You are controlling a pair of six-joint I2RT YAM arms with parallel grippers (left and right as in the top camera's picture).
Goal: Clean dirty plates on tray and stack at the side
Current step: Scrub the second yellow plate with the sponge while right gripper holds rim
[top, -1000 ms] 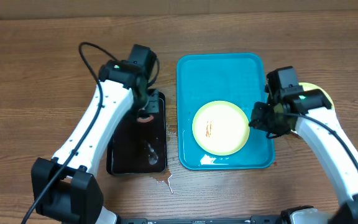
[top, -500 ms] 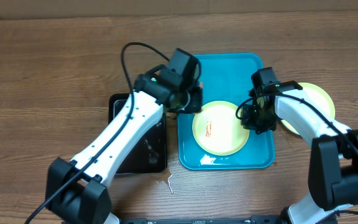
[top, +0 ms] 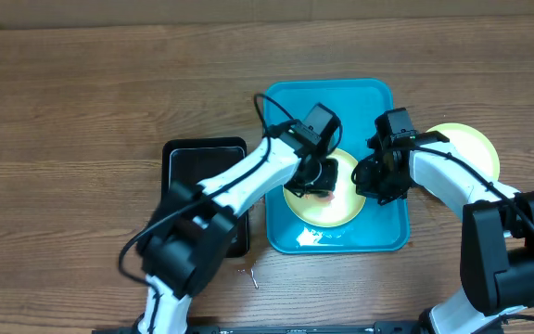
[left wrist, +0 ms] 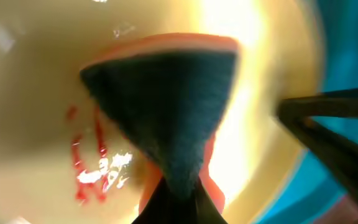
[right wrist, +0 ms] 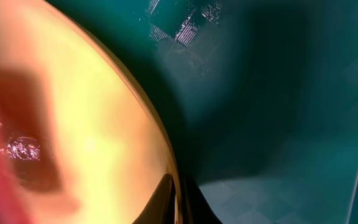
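The black tray looks empty, so I will next move my left gripper up and to the left in the overhead view, then down to let go of the sponge in it.
A pale yellow-green plate with red smears lies on the turquoise tray. My left gripper is shut on an orange sponge with a dark green scrub face and presses it on the plate. My right gripper is shut on the plate's right rim. Another pale yellow-green plate lies on the table right of the tray, partly hidden by my right arm. A blue-mint plate is not visible.
A smaller black tray lies left of the turquoise tray, partly under my left arm. Water glints on the turquoise tray's front edge. A few drops lie on the wooden table in front.
My left arm swung right from the black tray with the sponge and lowered it onto the plate. My right gripper moved in and closed on the plate's right rim.
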